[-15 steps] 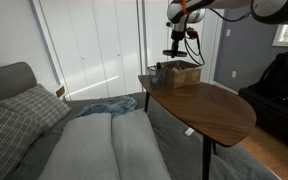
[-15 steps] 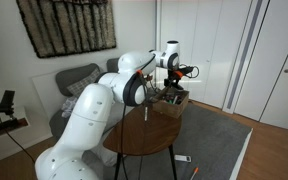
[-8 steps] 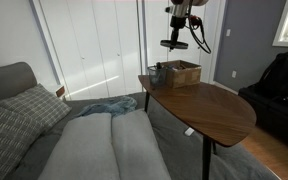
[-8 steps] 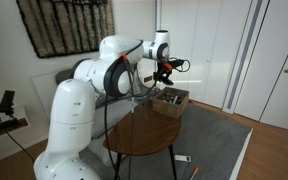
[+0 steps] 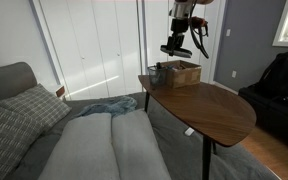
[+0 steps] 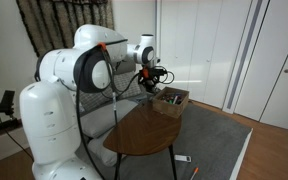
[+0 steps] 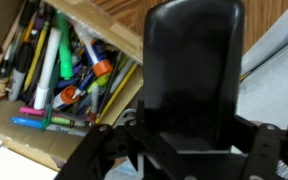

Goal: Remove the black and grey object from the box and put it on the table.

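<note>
Clear wood at the table's bare near end leaves room to release the object. My gripper will next move back from the box (image 5: 183,72) and lower to that end.
My gripper (image 5: 177,48) hangs in the air above the near side of the tan box (image 5: 183,72), which stands at the far end of the dark wooden table (image 5: 209,108). In the wrist view my gripper (image 7: 189,145) is shut on the black and grey object (image 7: 194,65), a smooth black block that fills the middle of the picture. The box (image 7: 99,22) lies to its left, full of pens and markers. In the exterior view from the room side the gripper (image 6: 152,78) is left of and above the box (image 6: 172,100).
A dark cup-like item (image 5: 156,72) stands on the table beside the box. A grey sofa with cushions (image 5: 44,130) runs along the table's side. White closet doors (image 5: 94,45) are behind. A rug and small items lie on the floor (image 6: 184,160).
The gripper rose from just over the box and swung sideways away from it with the black object in it. The arm's upper links turned a good deal.
</note>
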You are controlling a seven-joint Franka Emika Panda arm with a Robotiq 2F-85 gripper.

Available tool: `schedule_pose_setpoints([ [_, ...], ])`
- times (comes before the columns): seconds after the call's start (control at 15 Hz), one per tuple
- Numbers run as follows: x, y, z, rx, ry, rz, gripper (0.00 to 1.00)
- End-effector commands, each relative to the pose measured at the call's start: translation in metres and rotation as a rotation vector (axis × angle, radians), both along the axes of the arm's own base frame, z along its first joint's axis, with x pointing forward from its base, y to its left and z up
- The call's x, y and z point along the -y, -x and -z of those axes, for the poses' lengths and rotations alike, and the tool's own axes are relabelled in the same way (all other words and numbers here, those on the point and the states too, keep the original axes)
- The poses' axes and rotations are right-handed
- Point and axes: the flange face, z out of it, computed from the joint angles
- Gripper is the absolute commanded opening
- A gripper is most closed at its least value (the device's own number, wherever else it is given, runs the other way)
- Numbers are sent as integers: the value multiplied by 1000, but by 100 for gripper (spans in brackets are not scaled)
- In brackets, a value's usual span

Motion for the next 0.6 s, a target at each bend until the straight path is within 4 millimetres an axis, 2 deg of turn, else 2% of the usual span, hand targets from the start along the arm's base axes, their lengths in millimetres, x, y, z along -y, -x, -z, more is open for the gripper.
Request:
schedule_pose_setpoints([
  [0.0,-17,63,22,-56,-22,127,42],
  [0.33,-45,154,82,-334,21,241,42],
  [0.53,-58,214,115,-451,105,382,42],
])
